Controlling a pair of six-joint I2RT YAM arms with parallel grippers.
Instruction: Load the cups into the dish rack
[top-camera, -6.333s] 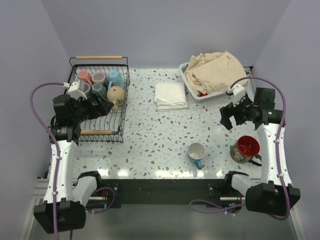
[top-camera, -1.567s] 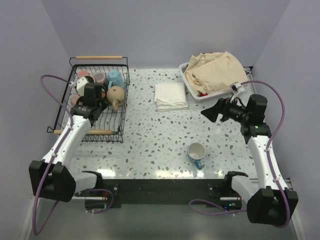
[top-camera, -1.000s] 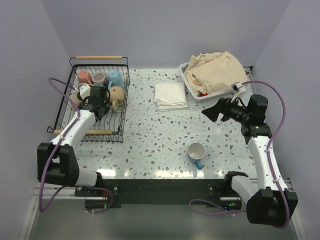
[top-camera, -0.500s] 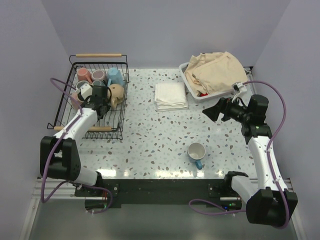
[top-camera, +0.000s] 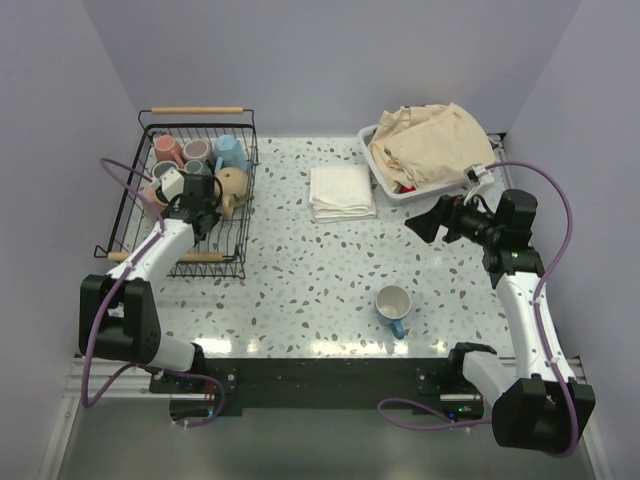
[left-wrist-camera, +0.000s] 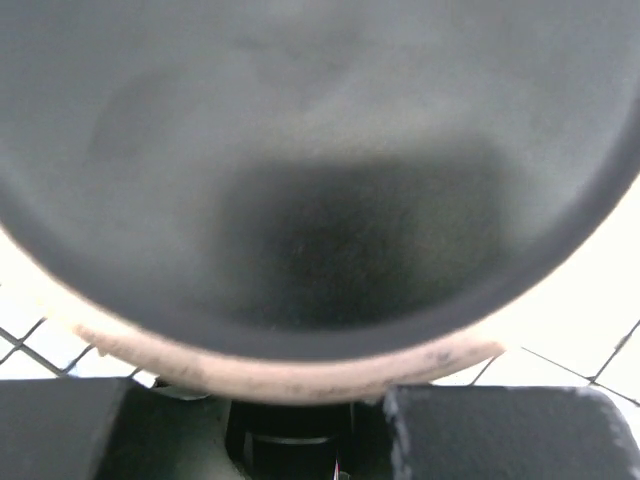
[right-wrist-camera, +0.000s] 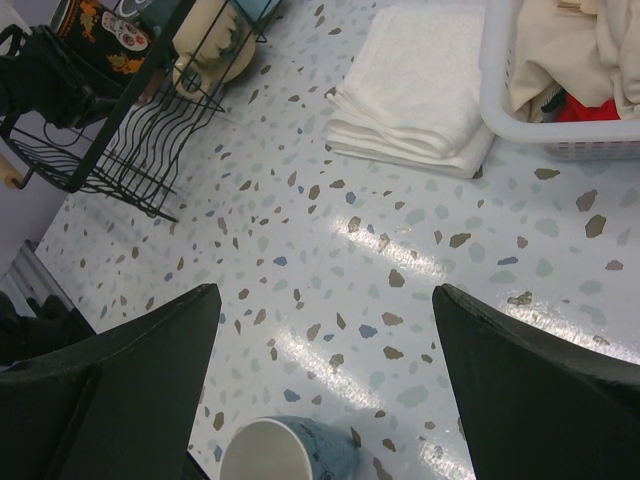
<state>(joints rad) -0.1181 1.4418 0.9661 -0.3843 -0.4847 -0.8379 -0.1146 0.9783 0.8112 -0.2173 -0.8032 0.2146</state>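
Note:
The rack's far end is crowded with cups, so next the left gripper should move back a little and lower the dark mug onto the rack's open near wires to release it.
The black wire dish rack (top-camera: 250, 215) stands at the far left with several cups in it, among them pink (top-camera: 165, 151), light blue (top-camera: 231, 153) and tan (top-camera: 233, 184). My left gripper (top-camera: 203, 195) reaches into the rack and is shut on a dark mug (left-wrist-camera: 320, 200). That mug's dark underside fills most of the left wrist view, with its pale rim just above the fingertips. The dark mug (right-wrist-camera: 100, 35) in that gripper is patterned. A white cup with a blue handle (top-camera: 393, 303) stands on the table. My right gripper (right-wrist-camera: 325, 290) hovers open and empty above and beyond it.
A folded white towel (top-camera: 342, 192) lies mid-table at the back. A white tub with beige cloth (top-camera: 425, 140) sits at the back right, just behind the right gripper. Walls close in on the left, right and rear.
The left gripper has moved down into the rack, and the rack itself has slid a little to the left and back. The right arm has moved.

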